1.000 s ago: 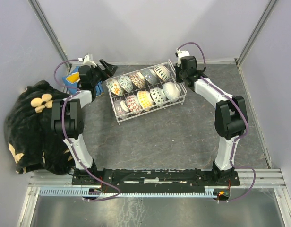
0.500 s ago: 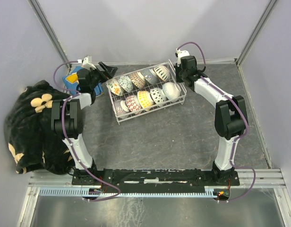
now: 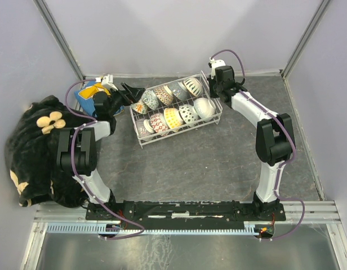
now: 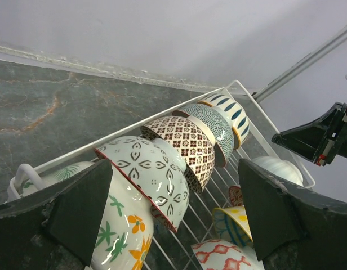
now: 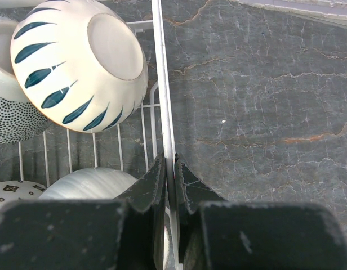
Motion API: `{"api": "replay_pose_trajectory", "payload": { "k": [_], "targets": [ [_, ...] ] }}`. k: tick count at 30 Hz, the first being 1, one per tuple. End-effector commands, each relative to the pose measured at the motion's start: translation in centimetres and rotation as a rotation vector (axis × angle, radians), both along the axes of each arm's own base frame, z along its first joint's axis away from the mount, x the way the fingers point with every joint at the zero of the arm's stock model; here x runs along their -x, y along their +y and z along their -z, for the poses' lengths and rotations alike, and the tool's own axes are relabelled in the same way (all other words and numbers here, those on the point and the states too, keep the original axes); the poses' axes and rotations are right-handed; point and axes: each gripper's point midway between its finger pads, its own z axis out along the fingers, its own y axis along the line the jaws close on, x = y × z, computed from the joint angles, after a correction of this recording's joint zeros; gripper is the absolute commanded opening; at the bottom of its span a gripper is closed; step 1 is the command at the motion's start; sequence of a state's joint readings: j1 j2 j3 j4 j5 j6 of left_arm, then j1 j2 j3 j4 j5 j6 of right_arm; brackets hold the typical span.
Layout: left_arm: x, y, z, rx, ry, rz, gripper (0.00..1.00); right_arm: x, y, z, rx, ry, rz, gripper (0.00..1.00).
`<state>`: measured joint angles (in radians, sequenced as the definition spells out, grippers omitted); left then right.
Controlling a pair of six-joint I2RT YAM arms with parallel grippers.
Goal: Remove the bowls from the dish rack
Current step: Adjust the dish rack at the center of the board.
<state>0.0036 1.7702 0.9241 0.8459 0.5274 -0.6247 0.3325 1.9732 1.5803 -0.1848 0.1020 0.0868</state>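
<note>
I will next move my left gripper to the left in the top view, onto the rack's end rim wire (image 3: 131, 110) (image 4: 17, 181), because my right gripper is already pinching the rack's opposite rim.
The white wire dish rack (image 3: 182, 133) stands at the table's far middle with several patterned bowls (image 3: 173, 118) on edge in two rows. My left gripper (image 3: 132, 93) is open over the rack's far-left corner. In the left wrist view its jaws (image 4: 173, 219) straddle a white bowl with orange and green flowers (image 4: 114, 225) and a white bowl with a brown leaf pattern (image 4: 154, 174), touching neither. My right gripper (image 3: 215, 93) is shut on the rack's right rim wire (image 5: 160, 67); its tips (image 5: 173, 169) pinch it beside a bowl with blue dashes (image 5: 78, 62).
A black cloth with pale flowers (image 3: 41, 146) lies heaped at the left edge. A blue and yellow packet (image 3: 86, 93) lies behind the left arm. Grey walls close the back and sides. The right gripper (image 4: 325, 138) shows across the rack (image 4: 134, 125) in the left wrist view.
My left gripper has moved right, from beside the rack's far-left corner to over its end bowls, still open. The right gripper and the rack have not moved.
</note>
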Motion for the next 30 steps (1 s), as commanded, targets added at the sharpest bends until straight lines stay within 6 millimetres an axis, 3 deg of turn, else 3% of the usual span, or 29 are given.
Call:
{"api": "replay_pose_trajectory", "payload": {
  "k": [1, 5, 9, 15, 20, 25, 30],
  "targets": [
    [1.4, -0.7, 3.7, 0.014, 0.146, -0.002, 0.99, -0.1, 4.4, -0.2, -0.114, -0.006, -0.105, 0.01],
    [0.9, -0.1, 1.5, 0.029, 0.095, -0.049, 0.99, 0.0, 4.3, -0.4, -0.12, -0.01, -0.103, 0.01],
    [-0.1, 1.8, -0.2, 0.03, 0.072, -0.178, 0.99, 0.1, 4.1, -0.4, -0.122, -0.009, -0.099, 0.01],
    [-0.3, 5.1, -1.1, 0.041, 0.083, -0.368, 0.99, 0.2, 4.1, -0.4, -0.127, -0.006, -0.1, 0.01],
    [-0.2, 6.1, -0.6, 0.032, 0.144, -0.416, 0.96, 0.3, 4.1, -0.3, -0.13, -0.004, -0.1, 0.01],
    [1.3, 6.5, 0.0, 0.027, 0.175, -0.441, 0.89, 0.3, 4.2, -0.3, -0.134, -0.003, -0.101, 0.01],
    [1.7, 6.4, 0.4, 0.024, 0.184, -0.428, 0.77, 0.3, 4.3, -0.4, -0.139, -0.003, -0.104, 0.01]
  ]
}}
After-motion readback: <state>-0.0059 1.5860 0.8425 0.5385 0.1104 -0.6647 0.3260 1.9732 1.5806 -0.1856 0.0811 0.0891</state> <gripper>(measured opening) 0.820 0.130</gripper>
